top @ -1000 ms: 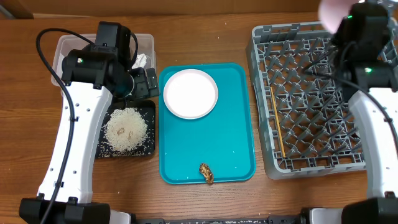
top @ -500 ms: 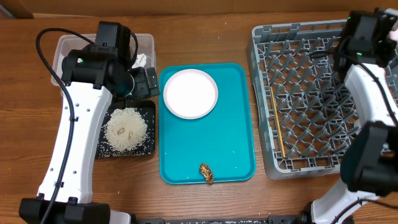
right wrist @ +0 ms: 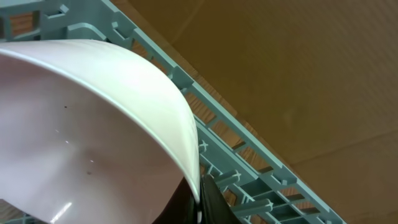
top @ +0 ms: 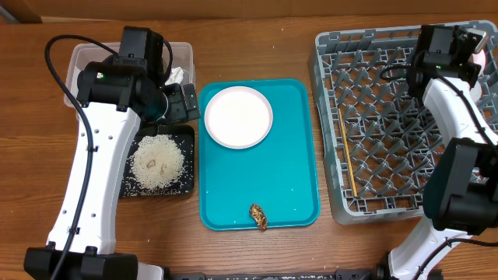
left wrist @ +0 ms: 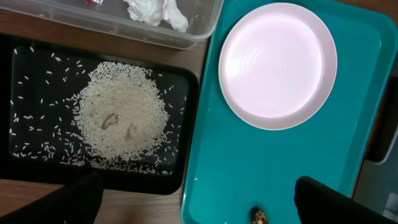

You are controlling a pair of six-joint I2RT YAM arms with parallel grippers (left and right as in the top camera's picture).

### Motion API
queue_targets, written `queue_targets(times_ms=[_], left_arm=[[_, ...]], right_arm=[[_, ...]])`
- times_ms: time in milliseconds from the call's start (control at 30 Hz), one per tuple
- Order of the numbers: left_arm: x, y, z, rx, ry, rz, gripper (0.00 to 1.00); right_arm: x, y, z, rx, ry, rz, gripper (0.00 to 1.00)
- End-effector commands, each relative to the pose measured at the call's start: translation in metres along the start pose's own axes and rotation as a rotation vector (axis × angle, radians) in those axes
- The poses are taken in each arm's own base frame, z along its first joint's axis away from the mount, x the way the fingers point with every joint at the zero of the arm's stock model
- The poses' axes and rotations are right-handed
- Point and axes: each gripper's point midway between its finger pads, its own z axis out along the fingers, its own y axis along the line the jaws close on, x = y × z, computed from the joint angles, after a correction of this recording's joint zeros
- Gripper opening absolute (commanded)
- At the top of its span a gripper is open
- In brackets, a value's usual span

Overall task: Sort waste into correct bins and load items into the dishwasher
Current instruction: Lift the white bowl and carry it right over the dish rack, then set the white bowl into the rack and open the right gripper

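The robot should move its right gripper to the left in the overhead view, over the rack's back wires, and let go of the white bowl (right wrist: 93, 124), because those slots are empty.
My right gripper (right wrist: 200, 202) is shut on the rim of a white bowl (right wrist: 93, 124), held on edge over the back right corner of the grey dishwasher rack (top: 389, 187). Thin wooden chopsticks (top: 347, 155) lie along the rack's left side. My left gripper (left wrist: 196, 205) hangs open and empty above the gap between the black tray (left wrist: 186, 124) and the teal tray (left wrist: 230, 162). A flat white dish (top: 238, 117) and a brown food lump (top: 258, 217) rest on the teal tray. Rice (left wrist: 118, 118) is heaped in the black tray. A crumpled napkin (left wrist: 155, 11) lies in the clear tub (top: 185, 53).
A scrap of red wrapper (left wrist: 94, 2) shows at the tub's edge in the left wrist view. My left arm (top: 101, 155) covers much of the tub and the black tray's left side. My right arm (top: 455, 93) reaches over the rack's right side. Brown wall stands behind the rack.
My right arm has come down over the rack's back right corner with the white bowl still gripped. The left arm has not moved.
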Motion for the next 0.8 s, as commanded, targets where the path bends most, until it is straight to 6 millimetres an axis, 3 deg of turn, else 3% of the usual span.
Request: queue_targets(times_ms=[0,233,300,433,767], left_arm=[[-0.003,-0.002,-0.005,0.012,-0.017,-0.018,1.00],[-0.003,-0.002,-0.005,0.012,-0.017,-0.019,1.00],[-0.003,-0.002,-0.005,0.012,-0.017,-0.019,1.00],[-0.003,-0.002,-0.005,0.011,-0.017,-0.018,1.00],[-0.003,-0.002,-0.005,0.011,-0.016,-0.018,1.00]], right_arm=[[-0.001,0.023,-0.013,-0.072,-0.011,-0.006,0.04],[-0.002,0.044,-0.036,-0.118,-0.039,-0.041,0.05],[0.002,0.048,-0.042,-0.126,-0.035,-0.067,0.16],[0.010,0.055,-0.052,-0.140,-0.025,-0.122,0.20],[0.022,0.060,-0.063,-0.152,-0.002,-0.164,0.20]])
